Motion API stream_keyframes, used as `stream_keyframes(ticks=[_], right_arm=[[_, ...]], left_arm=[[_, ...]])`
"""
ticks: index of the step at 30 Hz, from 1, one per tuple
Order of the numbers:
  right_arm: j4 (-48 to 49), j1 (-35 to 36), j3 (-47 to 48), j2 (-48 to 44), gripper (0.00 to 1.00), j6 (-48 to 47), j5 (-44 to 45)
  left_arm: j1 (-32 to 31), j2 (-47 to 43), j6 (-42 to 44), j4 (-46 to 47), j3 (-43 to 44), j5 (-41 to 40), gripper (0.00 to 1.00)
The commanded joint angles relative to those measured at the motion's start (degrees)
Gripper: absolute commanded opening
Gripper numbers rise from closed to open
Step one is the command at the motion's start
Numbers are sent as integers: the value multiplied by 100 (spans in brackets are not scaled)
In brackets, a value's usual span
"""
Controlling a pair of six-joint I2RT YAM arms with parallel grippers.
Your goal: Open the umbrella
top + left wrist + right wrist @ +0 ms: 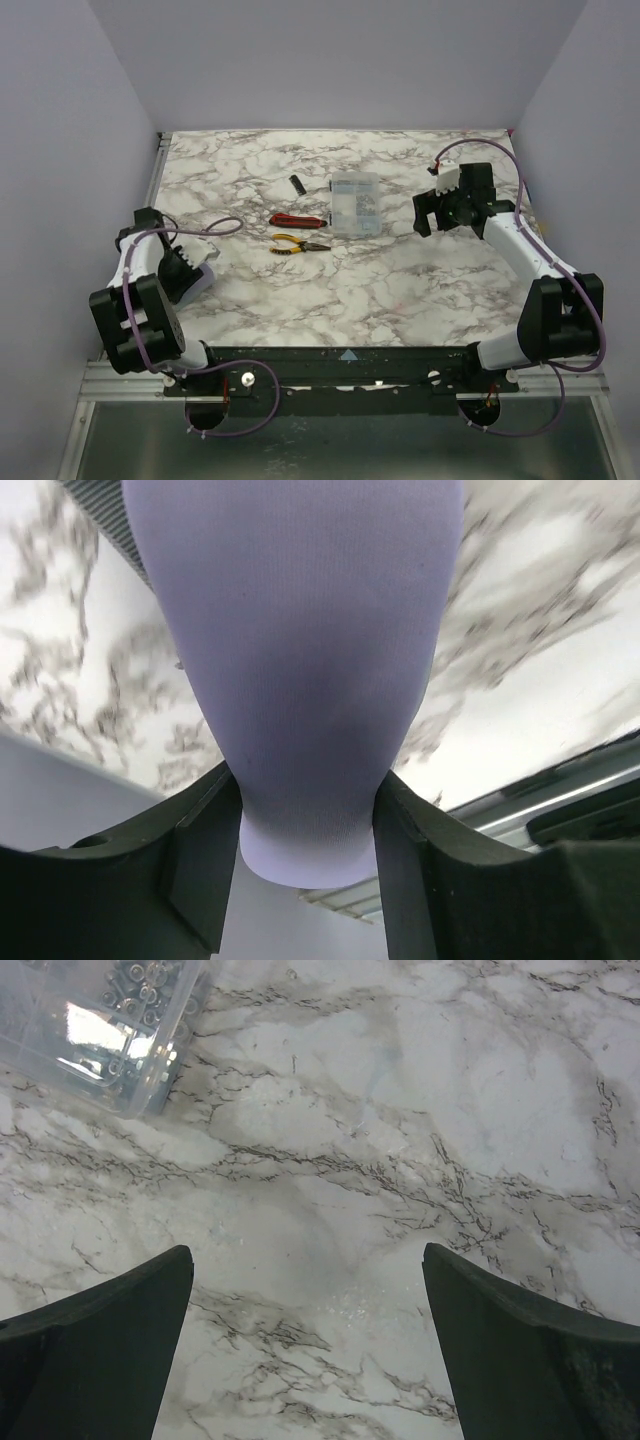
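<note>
The robot's left gripper will next carry the umbrella's rounded end to the right in the top view, to empty marble before the pliers point(314, 289), and let go of it there.
The umbrella point(300, 670) is folded, and its pale blue-lilac fabric fills the left wrist view. Its rounded end sits between the two black fingers point(200, 860). My left gripper point(305, 780) is shut on it. In the top view the left gripper point(188, 270) is low at the table's near left, with a bit of pale umbrella point(207, 272) showing beside it. The shaft and handle are hidden. My right gripper point(440, 215) is open and empty above bare marble at the back right. Its fingers stand wide apart in the right wrist view point(305, 1250).
A clear plastic box point(355, 205) of small parts lies mid-table and also shows in the right wrist view point(100, 1030). Red-handled pliers point(297, 220), yellow-handled pliers point(298, 243) and a small black piece point(297, 184) lie left of it. Walls enclose the table on three sides.
</note>
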Motion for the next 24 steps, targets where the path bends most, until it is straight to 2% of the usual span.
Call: stream_keyframes(ticks=[1,7,18,24], right_arm=[[-102,30,74,27,100,-65,28],[-93,29,5,-7,100,68,277],[-282,22,-109,-218,100,379,615],[-556,-4,-207,-395,100,420,782]], left_arm=[[-1163,70,-1106,249,-269,518,40],[-2914,257,-2033,586,-275,414,38],[-5527,1269,-3311,383,857,452,35],[-6426,1918,-4215,205,1596,831,35]])
